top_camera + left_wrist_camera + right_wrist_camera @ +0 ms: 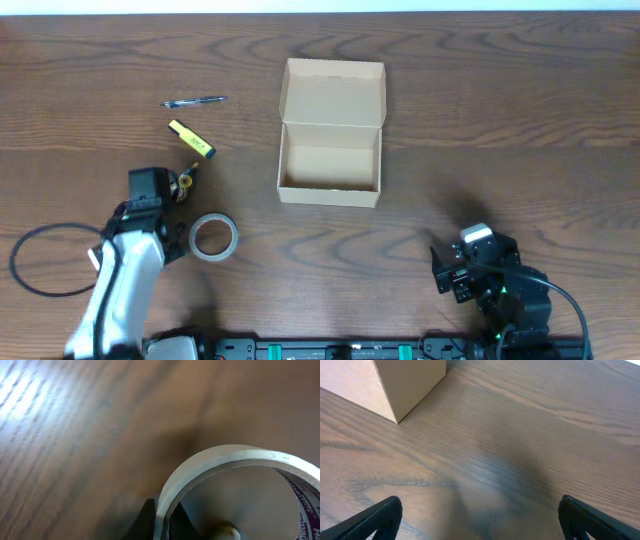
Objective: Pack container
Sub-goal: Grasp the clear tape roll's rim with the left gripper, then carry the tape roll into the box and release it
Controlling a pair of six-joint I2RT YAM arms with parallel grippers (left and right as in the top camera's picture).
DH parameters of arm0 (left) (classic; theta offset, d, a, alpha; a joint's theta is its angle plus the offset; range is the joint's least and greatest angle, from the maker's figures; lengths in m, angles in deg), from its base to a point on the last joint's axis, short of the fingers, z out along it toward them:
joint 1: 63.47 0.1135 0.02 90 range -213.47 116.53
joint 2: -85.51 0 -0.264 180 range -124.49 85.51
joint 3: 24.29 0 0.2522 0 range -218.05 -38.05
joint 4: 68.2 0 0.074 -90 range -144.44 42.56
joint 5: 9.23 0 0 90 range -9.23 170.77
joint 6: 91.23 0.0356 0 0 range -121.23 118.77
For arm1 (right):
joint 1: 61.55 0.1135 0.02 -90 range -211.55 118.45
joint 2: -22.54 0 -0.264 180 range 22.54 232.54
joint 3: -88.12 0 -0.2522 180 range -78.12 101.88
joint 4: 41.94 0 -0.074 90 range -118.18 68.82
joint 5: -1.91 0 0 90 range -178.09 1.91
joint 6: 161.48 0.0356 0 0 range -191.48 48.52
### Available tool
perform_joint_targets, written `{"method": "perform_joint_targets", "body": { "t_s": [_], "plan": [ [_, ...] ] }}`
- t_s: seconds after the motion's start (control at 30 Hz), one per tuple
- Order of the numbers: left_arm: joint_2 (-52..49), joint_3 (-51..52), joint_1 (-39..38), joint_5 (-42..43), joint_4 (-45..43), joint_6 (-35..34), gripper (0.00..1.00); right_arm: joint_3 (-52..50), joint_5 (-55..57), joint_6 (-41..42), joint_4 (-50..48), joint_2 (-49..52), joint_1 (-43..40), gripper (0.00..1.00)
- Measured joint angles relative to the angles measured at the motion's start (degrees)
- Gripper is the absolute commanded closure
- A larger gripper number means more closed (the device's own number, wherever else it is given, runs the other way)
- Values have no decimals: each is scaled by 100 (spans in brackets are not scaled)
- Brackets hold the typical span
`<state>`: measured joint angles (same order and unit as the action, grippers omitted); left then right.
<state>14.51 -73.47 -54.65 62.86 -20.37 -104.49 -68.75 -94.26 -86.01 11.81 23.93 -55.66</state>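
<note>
My left gripper should next go up, outward and to the right in the overhead view, then lower the roll (213, 238) into the container (331, 188) and let it go, because the bottom of the container is bare.
The container (331, 188) is a tan cardboard box in the middle of the table, open and empty, with its flap lid (334, 92) folded back. A grey tape roll (213, 238) is held up off the table, left of it near the front. In the left wrist view my left gripper (162, 522) is shut on the tape roll's wall (225, 457), one finger inside and one outside. In the overhead view the left gripper (186, 243) is at the roll's left edge. My right gripper (448, 270) is open and empty at the front right. The right wrist view shows it (480, 522) over bare table, with the container's corner (405, 380) ahead.
A pen (195, 101), a yellow highlighter (191, 139) and a small dark and brass-coloured object (186, 180) lie left of the box. The black cable loop (40, 262) at the front left is my left arm's own.
</note>
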Motion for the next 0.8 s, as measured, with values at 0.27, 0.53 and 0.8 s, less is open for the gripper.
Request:
{"method": "perform_joint_targets", "body": {
  "t_s": [0.27,0.53,0.8],
  "plan": [
    [310,-1681,-713,-7,160,2487,94,0,0,2,-2,0,0,1],
    [-699,-3810,-2321,-2,238,4664,94,0,2,2,-4,0,0,1],
    [-2297,-5364,-3639,162,922,5333,94,0,2,2,0,0,0,1]
  ]
}}
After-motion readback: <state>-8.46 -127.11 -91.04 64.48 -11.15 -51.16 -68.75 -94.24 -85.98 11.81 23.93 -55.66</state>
